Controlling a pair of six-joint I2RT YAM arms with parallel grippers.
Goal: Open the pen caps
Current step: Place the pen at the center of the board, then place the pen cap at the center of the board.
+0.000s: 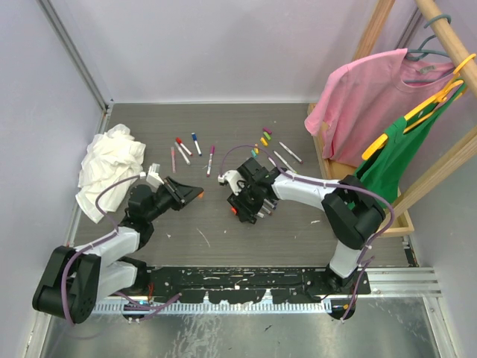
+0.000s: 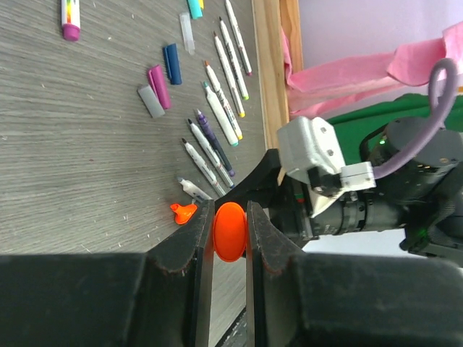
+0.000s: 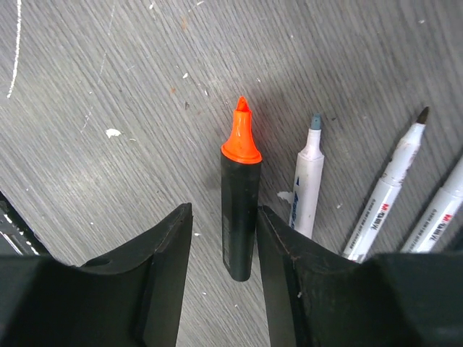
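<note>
My left gripper brings the orange cap down to the table beside the grey cap next.
My left gripper (image 1: 192, 192) is shut on an orange pen cap (image 2: 230, 231), pinched between both fingers well above the table. My right gripper (image 1: 242, 201) is open, its fingers either side of a black-barrelled marker (image 3: 239, 195) that lies uncapped on the table, orange tip (image 3: 241, 137) bare. The marker sits close to the right finger. Uncapped white pens (image 3: 307, 181) lie beside it. Loose caps, blue (image 2: 172, 63) and pink (image 2: 159, 87), lie further off. Pens with red (image 1: 179, 142), blue (image 1: 194, 137) and magenta (image 1: 212, 150) caps lie at the back.
A crumpled white rag (image 1: 112, 164) lies at the left. A wooden rack (image 1: 406, 216) with a pink shirt (image 1: 365, 104) and a green garment (image 1: 402, 156) stands at the right. Several loose coloured caps (image 1: 264, 138) lie at the back centre.
</note>
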